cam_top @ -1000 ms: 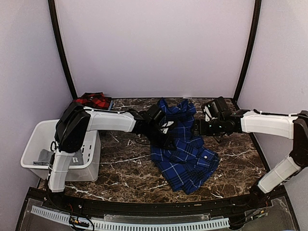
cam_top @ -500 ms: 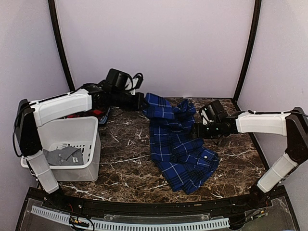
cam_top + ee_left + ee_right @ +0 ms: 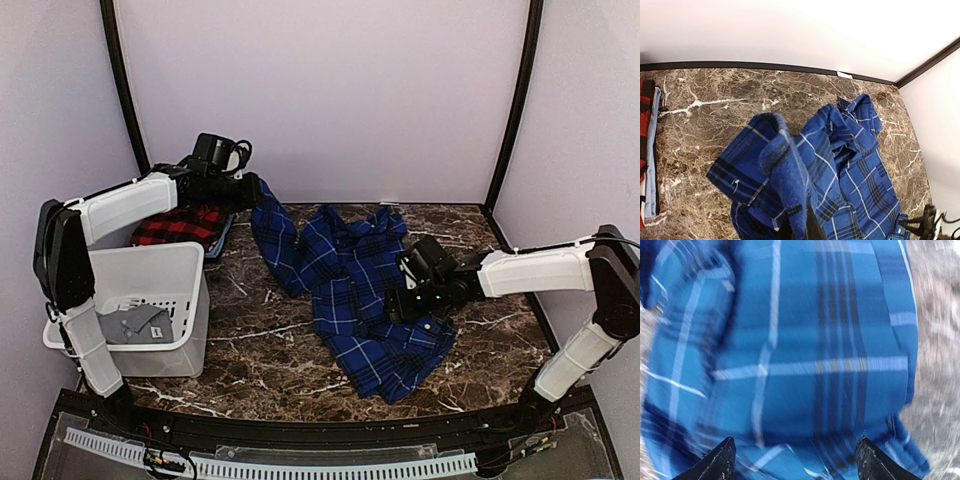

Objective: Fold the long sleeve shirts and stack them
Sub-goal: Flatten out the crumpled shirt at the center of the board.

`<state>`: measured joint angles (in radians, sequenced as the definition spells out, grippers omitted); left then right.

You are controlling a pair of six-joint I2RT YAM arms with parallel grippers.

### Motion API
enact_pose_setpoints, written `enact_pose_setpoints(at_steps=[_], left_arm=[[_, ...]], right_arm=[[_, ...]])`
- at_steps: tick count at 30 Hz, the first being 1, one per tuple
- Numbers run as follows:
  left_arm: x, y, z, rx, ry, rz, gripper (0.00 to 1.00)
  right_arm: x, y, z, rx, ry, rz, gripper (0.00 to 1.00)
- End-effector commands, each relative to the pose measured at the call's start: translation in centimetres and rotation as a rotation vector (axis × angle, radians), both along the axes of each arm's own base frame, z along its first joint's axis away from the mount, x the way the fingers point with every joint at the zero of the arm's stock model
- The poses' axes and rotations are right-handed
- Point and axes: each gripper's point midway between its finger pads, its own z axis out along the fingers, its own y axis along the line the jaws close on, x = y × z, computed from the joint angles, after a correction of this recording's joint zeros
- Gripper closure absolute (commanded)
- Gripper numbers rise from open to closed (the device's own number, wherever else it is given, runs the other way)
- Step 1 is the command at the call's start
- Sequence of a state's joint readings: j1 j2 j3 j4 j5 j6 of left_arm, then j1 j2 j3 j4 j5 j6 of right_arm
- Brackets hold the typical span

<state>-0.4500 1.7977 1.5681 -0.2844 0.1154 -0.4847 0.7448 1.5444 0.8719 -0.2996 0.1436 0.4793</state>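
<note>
I will draw my right gripper back over the shirt and lower its open fingers onto the white-buttoned cuff [image 3: 430, 328], which lies uncovered back from it.
The dark blue plaid long sleeve shirt [image 3: 375, 300] lies crumpled on the marble table [image 3: 260, 350]. Its left part is drawn up and back to my left gripper [image 3: 250, 190], which is shut on a fold of it. In the left wrist view that fold [image 3: 785, 175] rises out of the shut jaws of the left gripper [image 3: 800, 232]. My right gripper [image 3: 400, 298] hovers low over the shirt's middle, open. The right gripper's [image 3: 797, 465] two dark fingertips [image 3: 722, 460] stand wide apart above the blue cloth [image 3: 805, 340]. The red-and-black shirt [image 3: 180, 225] lies folded at the back left.
A white plastic basket [image 3: 175, 265] with grey cloth [image 3: 130, 322] inside stands at the left table edge, just in front of the red-and-black shirt. Black frame posts [image 3: 125, 100] rise at both back corners against the pale walls.
My left arm shut on the blue shirt, swung up to the back left and pulled one side out. The right gripper slid nearer and lower over the shirt's middle.
</note>
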Motion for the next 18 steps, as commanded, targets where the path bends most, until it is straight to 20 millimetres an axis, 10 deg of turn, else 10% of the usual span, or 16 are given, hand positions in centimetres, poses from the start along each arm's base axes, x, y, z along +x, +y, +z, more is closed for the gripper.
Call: enact_pose_setpoints(at_steps=[1,18], left_arm=[[2.2,1.0,2.8,-0.032,-0.037,0.031,1.0],[6.9,-0.1,5.4,-0.083,-0.085,0.004,1.0]], right_arm=[[-2.4,-2.9,-1.9,-0.077,0.038,-0.083,0.21],[-7.9,-4.9,-5.2,-0.189,0.113,-0.135,0.25]])
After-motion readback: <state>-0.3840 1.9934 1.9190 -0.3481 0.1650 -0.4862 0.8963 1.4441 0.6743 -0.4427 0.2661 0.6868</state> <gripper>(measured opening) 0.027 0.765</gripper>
